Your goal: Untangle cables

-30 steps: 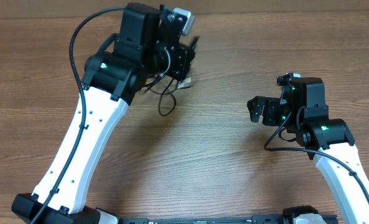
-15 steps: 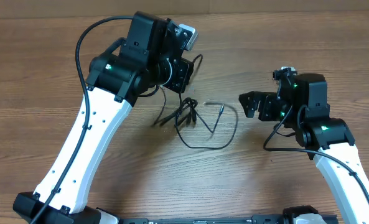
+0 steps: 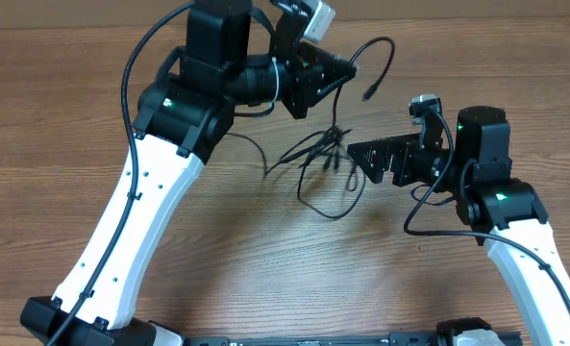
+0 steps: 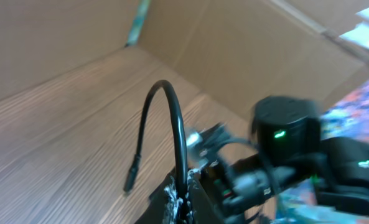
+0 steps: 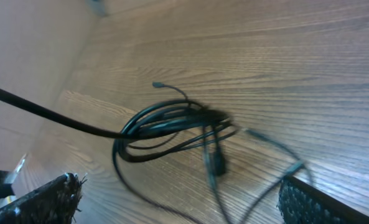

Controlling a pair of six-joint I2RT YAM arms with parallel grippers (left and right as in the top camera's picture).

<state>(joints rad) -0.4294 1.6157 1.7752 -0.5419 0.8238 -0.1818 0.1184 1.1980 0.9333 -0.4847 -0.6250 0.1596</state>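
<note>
My left gripper moves down and to the left in the overhead view toward the bare wooden table next and releases the cord, since the tangle hangs in midair.
The cables [image 3: 325, 159] are thin black cords hanging in a loose tangle of loops between the two arms, above the wooden table. My left gripper [image 3: 340, 69] is shut on one cord and holds it raised. That cord's free end arcs up to a small plug [image 3: 369, 94]. In the left wrist view the cord [image 4: 175, 130] rises in an arch from between the shut fingers [image 4: 185, 202]. My right gripper [image 3: 363, 159] is open, just right of the tangle. In the right wrist view the coiled bundle [image 5: 172, 124] hangs ahead of the spread fingers [image 5: 181, 202].
The wooden table [image 3: 54, 125] stretches all round. A cardboard wall [image 4: 246, 37] stands at the table's far edge in the left wrist view. Thicker black cables [image 3: 126, 67] run along the left arm.
My left gripper has swung up and to the right, lifting the cables off the table so they hang in loops. My right gripper has moved left toward the tangle.
</note>
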